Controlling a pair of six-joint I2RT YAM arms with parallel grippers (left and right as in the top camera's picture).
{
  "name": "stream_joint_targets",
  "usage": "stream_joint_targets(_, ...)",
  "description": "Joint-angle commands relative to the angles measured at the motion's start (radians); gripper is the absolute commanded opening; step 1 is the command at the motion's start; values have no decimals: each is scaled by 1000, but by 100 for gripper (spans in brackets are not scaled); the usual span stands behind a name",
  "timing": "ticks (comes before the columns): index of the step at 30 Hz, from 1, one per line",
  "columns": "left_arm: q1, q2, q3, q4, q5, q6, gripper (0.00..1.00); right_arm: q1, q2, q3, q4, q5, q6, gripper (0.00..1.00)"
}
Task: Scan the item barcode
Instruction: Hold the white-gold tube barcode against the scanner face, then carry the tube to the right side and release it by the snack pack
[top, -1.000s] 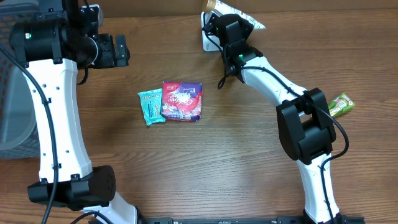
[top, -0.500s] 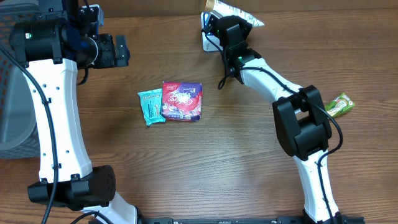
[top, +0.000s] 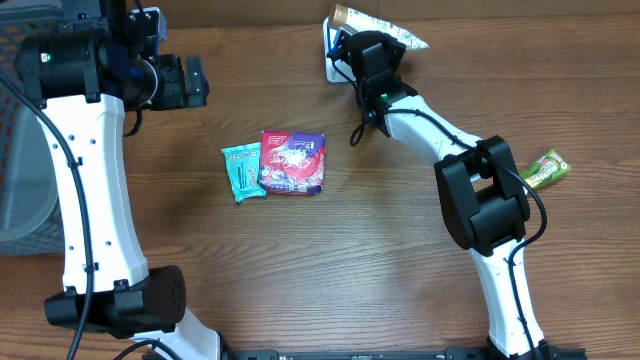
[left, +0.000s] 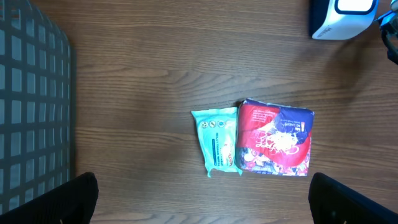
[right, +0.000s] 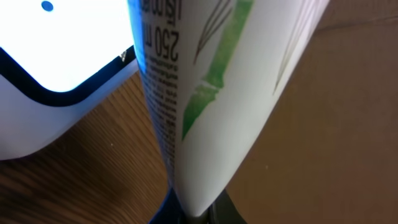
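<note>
My right gripper moves to the right in the overhead view next, then down beside the green wrapped snack to release the tube where the tabletop is bare.
The item is a white tube with green bamboo print and small text. My right gripper is shut on its narrow end. It hangs right beside the white scanner, whose face glows bright. From overhead the tube sticks out past the right gripper at the table's far edge, over the scanner. My left gripper stays high at the far left, jaws open and empty, its fingers at the frame's bottom corners.
A teal packet and a red-and-purple snack pack lie side by side mid-table. A green wrapped snack lies at the right. A grey wire basket stands at the left edge.
The right arm's elbow has drawn slightly left, and the tube has shifted a little over the scanner. The left arm has not moved.
</note>
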Motion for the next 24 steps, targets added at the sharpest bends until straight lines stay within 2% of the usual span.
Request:
stream_joint_targets(1,-2,8,4,1,-1,-6,99,25,-31,23,16,75,-33,4)
stream_joint_targets(3,-2,8,4,1,0,-6,100,41,-52,23,-14,68,-14,4)
stream_joint_targets(7,-2,8,4,1,-1,-6,100,87,-166,23,-135,21,132,4)
stream_joint_targets(10,-4,8,4,1,-1,-6,100,122,-307,23,-333,-106,331,4)
stream_joint_targets(12,-4,8,4,1,-1,-6,100,137,-405,23,-455,-198,536,4)
stream_joint_targets(16,-4,8,4,1,0,-6,99,113,-589,23,-719,-285,1189,4)
stream_joint_targets(18,-4,8,4,1,-1,-6,100,66,-652,23,-864,-293,1432,4)
stream_joint_targets(21,-4,8,4,1,-1,-6,100,-36,-694,23,-1080,-320,1686,4)
stream_joint_targets(24,-4,8,4,1,0,-6,100,-171,-678,19,-1271,-366,1877,4)
